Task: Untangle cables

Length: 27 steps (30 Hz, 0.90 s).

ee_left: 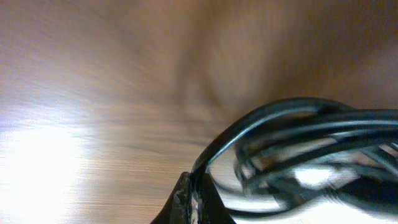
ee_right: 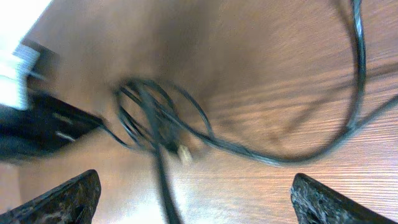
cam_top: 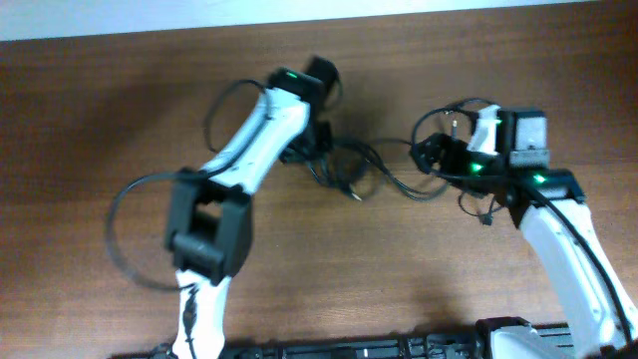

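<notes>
Bare wood is open beside the knot (ee_right: 155,118). I will pull my left gripper outward and to the left in the overhead view, then let go of the piece of cable there.
The cables (cam_top: 344,170) lie as a knot of thin black loops on the brown table between my two arms. My left gripper (cam_top: 307,150) is at the knot's left edge. In the left wrist view it (ee_left: 196,196) is shut on one black strand, and several cable loops (ee_left: 298,143) arc away to the right. My right gripper (cam_top: 431,156) is at the knot's right side. In the right wrist view it (ee_right: 199,202) is wide open above the table; one strand (ee_right: 163,186) runs between its fingers without being held. The knot (ee_right: 155,118) and a pale plug (ee_right: 183,153) lie beyond the fingers.
A long strand (ee_right: 348,124) curves off right across the wood. The left arm's own thicker wire (cam_top: 115,224) loops out at the left. The table's far edge (cam_top: 319,22) meets a white surface. The left gripper's dark body (ee_right: 37,127) shows in the right wrist view.
</notes>
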Motion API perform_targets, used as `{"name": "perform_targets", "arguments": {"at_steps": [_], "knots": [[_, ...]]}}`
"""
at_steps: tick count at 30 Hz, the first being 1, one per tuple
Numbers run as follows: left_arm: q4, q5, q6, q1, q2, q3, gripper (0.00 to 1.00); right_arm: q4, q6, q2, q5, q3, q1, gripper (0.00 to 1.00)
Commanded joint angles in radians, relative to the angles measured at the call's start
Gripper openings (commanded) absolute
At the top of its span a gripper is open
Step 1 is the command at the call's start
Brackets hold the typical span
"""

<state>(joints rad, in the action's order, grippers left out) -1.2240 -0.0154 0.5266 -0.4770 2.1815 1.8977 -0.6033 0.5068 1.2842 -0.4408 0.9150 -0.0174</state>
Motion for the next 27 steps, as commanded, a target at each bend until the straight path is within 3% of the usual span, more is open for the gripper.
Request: {"name": "perform_targets", "arguments": {"at_steps": [1, 4, 5, 6, 8, 10, 13, 15, 17, 18, 19, 21, 22, 24, 27], "knots": [[0.029, 0.042, -0.217, 0.047, -0.219, 0.035, 0.0, 0.044, 0.006, 0.111, -0.064, 0.011, -0.123, 0.96], [0.037, 0.034, -0.373, 0.069, -0.3, 0.035, 0.0, 0.126, 0.006, 0.153, -0.119, 0.011, -0.18, 1.0], [0.045, 0.057, -0.401, 0.082, -0.324, 0.035, 0.0, 0.169, -0.031, 0.147, -0.252, 0.011, -0.18, 1.0], [0.064, 0.075, -0.386, 0.096, -0.331, 0.035, 0.0, 0.211, -0.066, 0.142, -0.383, 0.011, -0.178, 1.0], [0.109, 0.076, -0.232, 0.137, -0.313, 0.017, 0.0, 0.402, -0.107, 0.134, -0.814, 0.011, -0.176, 0.99], [0.108, 0.05, -0.196, 0.137, -0.273, 0.0, 0.0, 0.581, -0.106, 0.134, -1.006, 0.011, -0.179, 0.98], [0.071, 0.029, -0.163, 0.127, -0.232, -0.005, 0.0, 0.779, -0.106, 0.134, -0.936, 0.011, -0.178, 0.99], [0.007, 0.179, -0.058, 0.136, -0.231, -0.004, 0.0, 0.829, -0.097, 0.134, -0.808, 0.011, -0.179, 0.99], [-0.091, 0.401, 0.168, 0.155, -0.231, -0.005, 0.0, 0.827, 0.044, 0.134, -0.766, 0.011, -0.18, 0.99], [-0.1, 0.401, 0.218, 0.161, -0.231, -0.005, 0.0, 0.811, 0.107, 0.136, -0.761, 0.011, -0.187, 0.99], [-0.069, 0.327, 0.252, 0.166, -0.231, -0.005, 0.0, 0.636, 0.191, 0.139, -0.655, 0.011, -0.238, 0.99], [-0.014, 0.257, 0.251, 0.165, -0.231, -0.005, 0.0, 0.323, 0.326, 0.161, -0.415, 0.011, -0.312, 0.99], [0.003, 0.229, 0.251, 0.165, -0.231, -0.005, 0.03, 0.262, 0.331, 0.18, -0.397, 0.011, -0.344, 0.99], [0.008, 0.221, 0.25, 0.165, -0.231, -0.005, 0.07, 0.288, 0.297, 0.189, -0.527, 0.011, -0.367, 0.99], [0.008, 0.22, 0.05, 0.166, -0.231, -0.005, 0.0, 0.444, 0.072, 0.162, -0.593, 0.012, -0.342, 0.98]]}}
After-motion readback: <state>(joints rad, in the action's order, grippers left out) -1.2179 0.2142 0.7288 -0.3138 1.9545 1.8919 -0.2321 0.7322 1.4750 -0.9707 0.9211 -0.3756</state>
